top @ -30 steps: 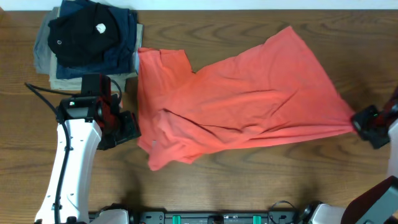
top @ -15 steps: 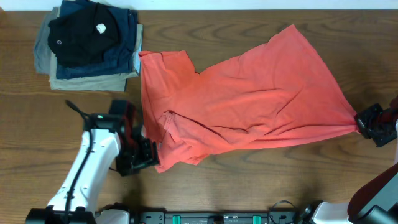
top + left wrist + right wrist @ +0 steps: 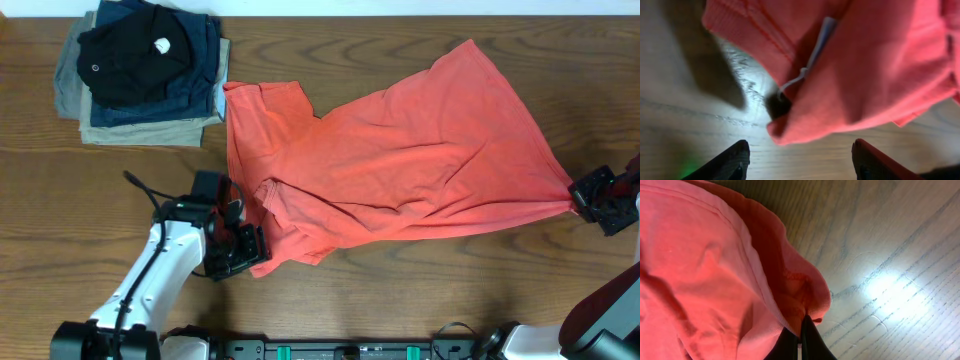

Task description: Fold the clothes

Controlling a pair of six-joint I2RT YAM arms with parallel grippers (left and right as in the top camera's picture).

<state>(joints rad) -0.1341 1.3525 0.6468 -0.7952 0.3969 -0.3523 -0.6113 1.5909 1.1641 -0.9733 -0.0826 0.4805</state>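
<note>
The shirt's pointed near tip [image 3: 262, 269] [image 3: 781, 133] reaches toward the gap between my open fingers, so my left gripper needs to move onto it and close there.
The clothes [image 3: 400, 160], a coral-red T-shirt, lie spread and rumpled across the middle of the wooden table. My left gripper [image 3: 243, 255] is open at the shirt's bunched lower-left corner. In the left wrist view that corner [image 3: 850, 75] with a white label [image 3: 820, 42] hangs just ahead of the gripper [image 3: 800, 155], its jaws wide apart over bare wood. My right gripper [image 3: 585, 197] is shut on the shirt's right corner at the table's right side. The right wrist view shows the hem [image 3: 800, 292] pinched between the fingers [image 3: 810, 342].
A stack of folded garments [image 3: 145, 70], black on navy on khaki, sits at the back left corner. Bare wood [image 3: 430, 290] lies in front of the shirt.
My left arm has swung from beside the folded stack toward the front and right, reaching the shirt's lower-left corner. The right gripper has kept its hold, barely shifting.
</note>
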